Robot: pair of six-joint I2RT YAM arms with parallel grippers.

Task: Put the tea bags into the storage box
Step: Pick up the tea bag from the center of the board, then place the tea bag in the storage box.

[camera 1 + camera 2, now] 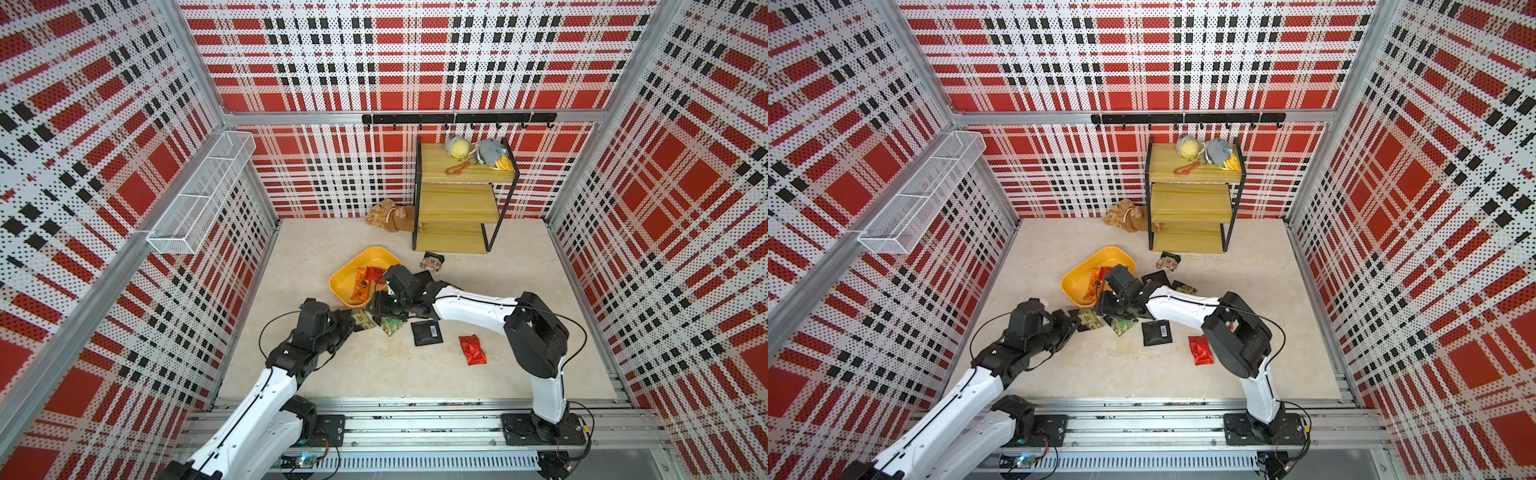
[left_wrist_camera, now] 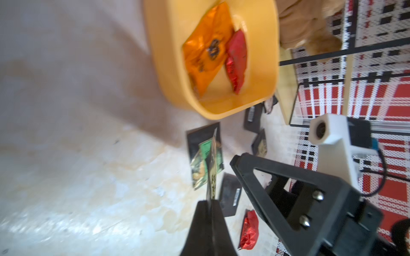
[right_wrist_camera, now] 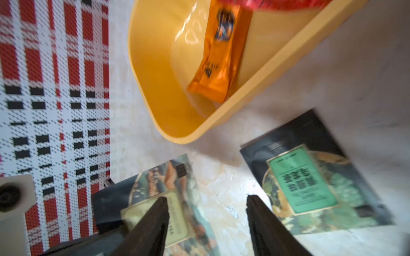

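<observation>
The cream-labelled tea bag (image 2: pixel 211 177) is still hanging outside the storage box's rim. My left gripper needs to move outward over the orange tea bag (image 2: pixel 210 46) in the yellow storage box and let go.
The yellow storage box (image 1: pixel 341 277) (image 1: pixel 1073 282) stands mid-floor with an orange tea bag (image 3: pixel 221 55) and a red one (image 2: pixel 236 59) inside. My left gripper (image 2: pixel 210 201) (image 1: pixel 352 323) is shut on a cream-labelled tea bag (image 2: pixel 211 177) (image 3: pixel 155 186), which shows edge-on just off the box's near corner. My right gripper (image 3: pixel 207 199) (image 1: pixel 376 307) hangs open beside it, partly over a tea bag on the floor, with nothing between its fingers. A green-labelled tea bag (image 3: pixel 310 184) (image 1: pixel 392 326), a black barcode one (image 1: pixel 426 332) and a red foil one (image 1: pixel 471 349) lie on the floor.
Another black sachet (image 1: pixel 432 262) lies by the wooden tiered shelf (image 1: pixel 457 203) at the back. A tan plush toy (image 1: pixel 390 216) sits left of the shelf. A white wire basket (image 1: pixel 203 191) hangs on the left wall. More sachets lie partly under the right arm.
</observation>
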